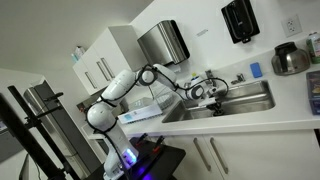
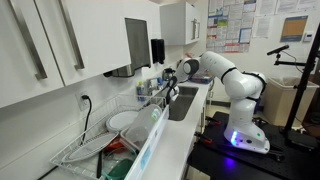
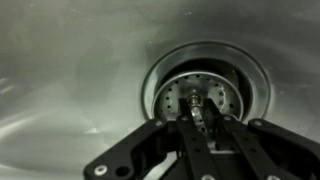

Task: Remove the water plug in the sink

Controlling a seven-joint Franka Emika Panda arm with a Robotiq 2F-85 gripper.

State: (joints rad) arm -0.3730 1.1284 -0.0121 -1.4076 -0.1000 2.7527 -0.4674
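Observation:
My gripper needs to lift the plug past the drain ring next. Then it needs to lower the plug onto the bottom of the sink beside the drain (image 3: 98, 88).
The sink (image 1: 250, 101) is a wide steel basin set in the white counter; it also shows in an exterior view (image 2: 186, 104). In the wrist view its floor (image 3: 70, 70) fills the frame, with the round drain ring (image 3: 262, 80) at the right. The water plug (image 3: 176, 100), a perforated steel disc with a small central knob, sits in the drain. My gripper (image 3: 199, 112) is down in the basin, with its two black fingers shut on the plug's knob. In both exterior views the gripper (image 1: 213, 92) (image 2: 171, 88) reaches down into the sink.
A chrome faucet (image 1: 236, 78) stands behind the basin. A round steel pot (image 1: 290, 60) sits on the counter further along. A dish rack with plates (image 2: 115, 128) stands beside the sink. A paper towel dispenser (image 1: 163, 42) hangs on the wall.

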